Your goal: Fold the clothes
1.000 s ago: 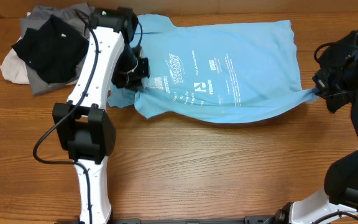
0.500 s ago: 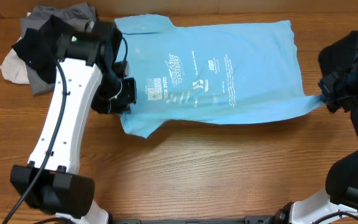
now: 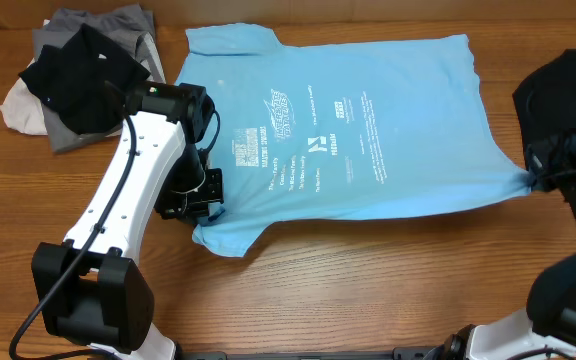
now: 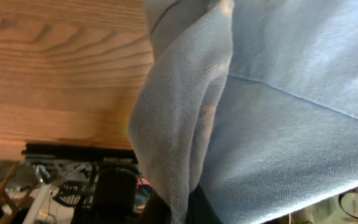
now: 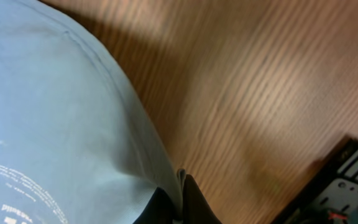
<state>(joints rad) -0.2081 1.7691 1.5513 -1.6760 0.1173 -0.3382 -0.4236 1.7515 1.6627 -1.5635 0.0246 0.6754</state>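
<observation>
My left gripper has the cloth of the fold hanging raised, so next it needs to move back and down toward the bare wood at the front of the table and let go of the fold there.
A light sky-blue T-shirt (image 3: 388, 130) with white print lies spread on the wooden table (image 3: 368, 280). My left gripper (image 3: 198, 206) is shut on a fold of the blue T-shirt at its near-left edge, beside the sleeve; in the left wrist view the bunched cloth (image 4: 185, 124) runs down into the left gripper (image 4: 182, 211). My right gripper (image 3: 530, 180) is shut on the shirt's near-right hem corner, and the right wrist view shows the hem (image 5: 138, 130) pinched between the dark fingertips of the right gripper (image 5: 180, 202). The shirt is drawn taut between both.
A heap of other clothes sits at the back left: a black garment (image 3: 73, 75), a grey one (image 3: 93, 22) and an off-white one (image 3: 16, 108). Bare wood runs along the front of the table. The right arm's dark body (image 3: 563, 100) stands at the right edge.
Both grippers have drawn the blue shirt toward the table's front. The left gripper moved left and nearer with the sleeve edge. The shirt now lies flatter and more spread.
</observation>
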